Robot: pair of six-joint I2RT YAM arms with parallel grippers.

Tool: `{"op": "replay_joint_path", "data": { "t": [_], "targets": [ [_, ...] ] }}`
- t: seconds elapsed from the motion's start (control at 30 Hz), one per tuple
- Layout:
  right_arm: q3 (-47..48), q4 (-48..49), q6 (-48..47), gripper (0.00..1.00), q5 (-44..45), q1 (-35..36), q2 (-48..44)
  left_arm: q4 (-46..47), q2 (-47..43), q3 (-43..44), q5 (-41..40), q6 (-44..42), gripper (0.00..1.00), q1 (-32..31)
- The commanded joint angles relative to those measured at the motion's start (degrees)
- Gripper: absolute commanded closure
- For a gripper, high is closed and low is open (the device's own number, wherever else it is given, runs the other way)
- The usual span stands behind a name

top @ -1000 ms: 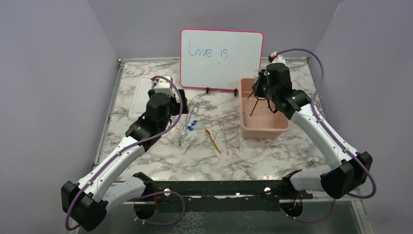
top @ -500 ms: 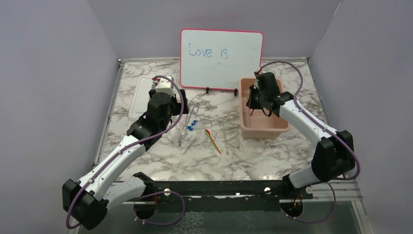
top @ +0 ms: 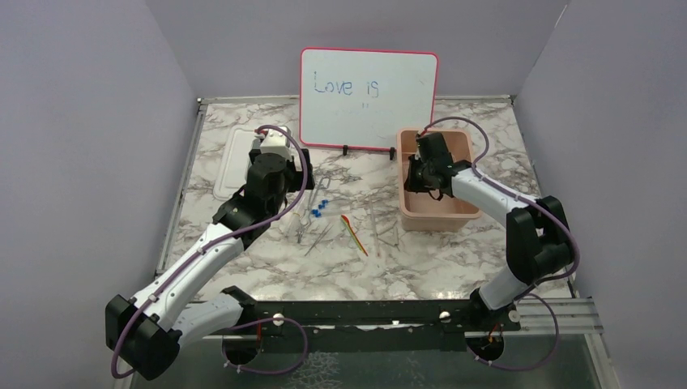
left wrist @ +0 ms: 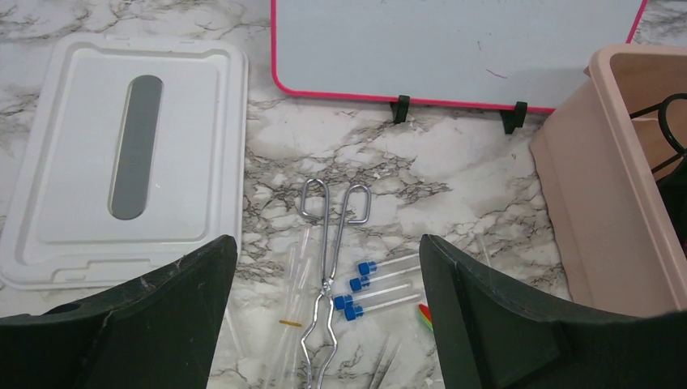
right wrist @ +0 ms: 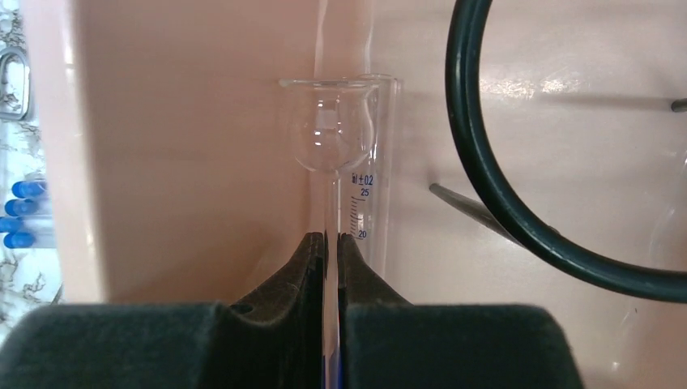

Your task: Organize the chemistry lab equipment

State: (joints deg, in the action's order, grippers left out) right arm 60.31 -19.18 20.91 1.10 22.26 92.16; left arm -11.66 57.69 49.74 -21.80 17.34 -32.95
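The glass thistle funnel already lines up over the graduated cylinder inside the tub (right wrist: 356, 209), so my right gripper should open next, low beside the tub's side.
My right gripper (top: 421, 174) (right wrist: 332, 239) is low inside the pink tub (top: 437, 217), shut on a thin clear glass thistle funnel with a round bulb (right wrist: 332, 138). A black wire ring (right wrist: 486, 178) and a graduated glass cylinder (right wrist: 369, 194) lie in the tub beside it. My left gripper (top: 279, 166) (left wrist: 328, 324) is open and empty above the table items: metal tongs (left wrist: 328, 259), several blue-capped tubes (left wrist: 369, 284) (top: 320, 208), the red-yellow stick (top: 354, 233) (left wrist: 424, 314), clear glass rods (left wrist: 292, 275) and thin tweezers (top: 320, 237).
The pink-framed whiteboard (top: 369, 97) stands at the back on two black feet. The tub's white lid (top: 235, 158) (left wrist: 121, 162) lies flat at the back left. More thin glass rods (top: 385, 227) lie just left of the tub.
My right arm has moved almost straight down, bringing its gripper from above the tub into the tub's left side. The left arm has barely moved.
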Motion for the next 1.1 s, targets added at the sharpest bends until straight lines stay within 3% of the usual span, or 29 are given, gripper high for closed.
{"op": "replay_joint_path", "data": {
  "t": [0.0, 0.3, 0.5, 0.9, 1.07],
  "targets": [
    [-2.24, 5.58, 2.11, 0.95, 2.18, -0.10, 1.53, 1.56, 0.38, 0.01, 1.41, -0.03, 0.15, 0.50],
    [-4.60, 9.16, 4.20, 0.89, 3.20, -0.03, 3.42, 1.46, 0.24, -0.03, 1.68, 0.08, 0.14, 0.52],
    [-5.17, 8.85, 4.79, 0.76, 2.33, 0.04, 1.62, 1.38, 0.19, -0.15, 1.76, 0.11, 0.14, 0.61],
    [-1.63, -1.61, 5.57, 0.65, 7.33, 0.67, -10.96, 1.30, 0.02, 0.02, 1.95, 0.18, 0.14, 0.61],
    [4.18, -7.12, 4.94, 0.65, 11.56, 5.28, -14.74, 1.69, -0.90, -0.54, 1.85, 0.41, 0.15, 0.61]
  ]
}}
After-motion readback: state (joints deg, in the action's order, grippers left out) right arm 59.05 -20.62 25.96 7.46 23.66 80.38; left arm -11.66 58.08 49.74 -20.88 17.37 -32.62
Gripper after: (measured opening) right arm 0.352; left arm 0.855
